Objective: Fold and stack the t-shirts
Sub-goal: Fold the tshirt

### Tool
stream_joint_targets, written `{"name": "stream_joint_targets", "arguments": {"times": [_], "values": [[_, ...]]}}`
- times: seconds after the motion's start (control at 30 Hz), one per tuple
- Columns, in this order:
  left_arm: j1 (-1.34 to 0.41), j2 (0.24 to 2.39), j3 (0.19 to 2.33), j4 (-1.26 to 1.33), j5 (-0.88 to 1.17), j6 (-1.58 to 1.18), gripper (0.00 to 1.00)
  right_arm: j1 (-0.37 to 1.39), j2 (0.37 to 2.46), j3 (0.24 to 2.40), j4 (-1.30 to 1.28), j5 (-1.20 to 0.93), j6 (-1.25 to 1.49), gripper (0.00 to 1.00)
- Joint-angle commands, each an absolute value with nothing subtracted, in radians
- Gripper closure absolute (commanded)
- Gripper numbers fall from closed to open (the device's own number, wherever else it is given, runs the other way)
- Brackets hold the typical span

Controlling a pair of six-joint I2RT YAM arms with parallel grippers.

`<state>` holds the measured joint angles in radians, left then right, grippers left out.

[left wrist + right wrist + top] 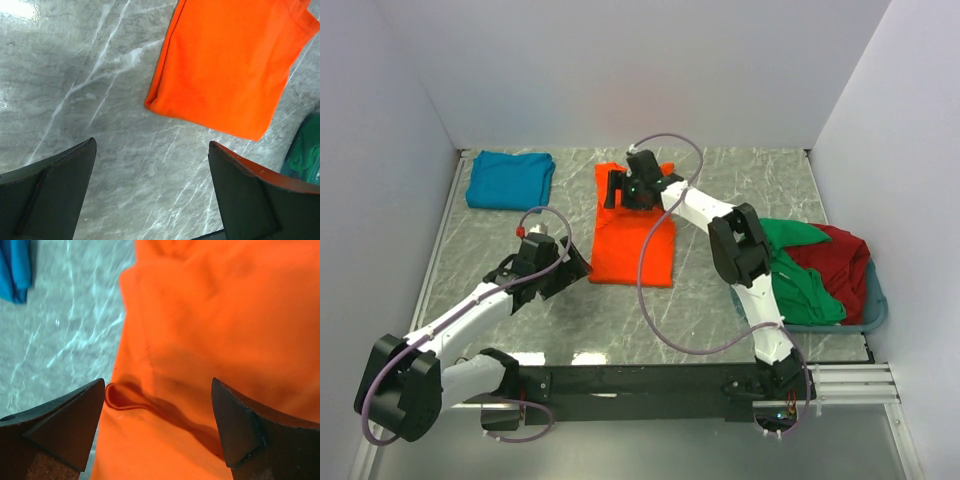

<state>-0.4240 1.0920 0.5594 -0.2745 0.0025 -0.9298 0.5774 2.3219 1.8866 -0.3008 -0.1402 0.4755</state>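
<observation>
The orange t-shirt's near corner [592,281] [151,104] is below my left gripper and to its right in the top view. My left gripper should go down next with its open fingers around that corner.
The orange t-shirt [632,240] lies partly folded in a long strip at the table's middle; it also shows in the left wrist view [230,65] and fills the right wrist view [220,340]. My right gripper [623,188] is open just above its far end, a raised fold of cloth between the jaws [158,405]. My left gripper [570,268] is open and empty over bare table [152,172], just left of the shirt's near corner. The teal blue t-shirt [510,179] lies folded at the far left. The green t-shirt [800,270] and dark red t-shirt [840,262] are heaped in the basket.
The grey-blue basket [875,312] stands at the table's right edge. White walls close the table on the left, back and right. The black rail [650,382] with the arm bases runs along the near edge.
</observation>
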Motion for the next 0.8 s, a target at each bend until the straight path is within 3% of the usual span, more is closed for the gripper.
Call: {"name": "stream_joint_targets", "arguments": {"times": [0.0,0.13,0.37,0.53,0.77], "values": [[-0.419,1.086,0.56,-0.267,0.008,-0.928,0.01,0.552,2.243,1.958,-0.353,-0.109,0.427,0.07],[-0.419,1.137,0.572,-0.218,0.028,-0.922,0.01,0.551,2.056,1.754,-0.307,-0.046,0.414,0.07],[-0.417,1.31,0.641,-0.138,0.078,-0.897,0.2,0.552,1.671,1.136,-0.166,-0.017,0.52,0.06],[-0.419,1.408,0.641,-0.075,0.129,-0.893,0.32,0.555,1.519,0.93,-0.129,-0.128,0.557,0.08],[-0.419,1.465,0.617,-0.037,0.144,-0.91,0.71,0.58,1.493,0.801,-0.126,-0.173,0.587,0.14]]}}
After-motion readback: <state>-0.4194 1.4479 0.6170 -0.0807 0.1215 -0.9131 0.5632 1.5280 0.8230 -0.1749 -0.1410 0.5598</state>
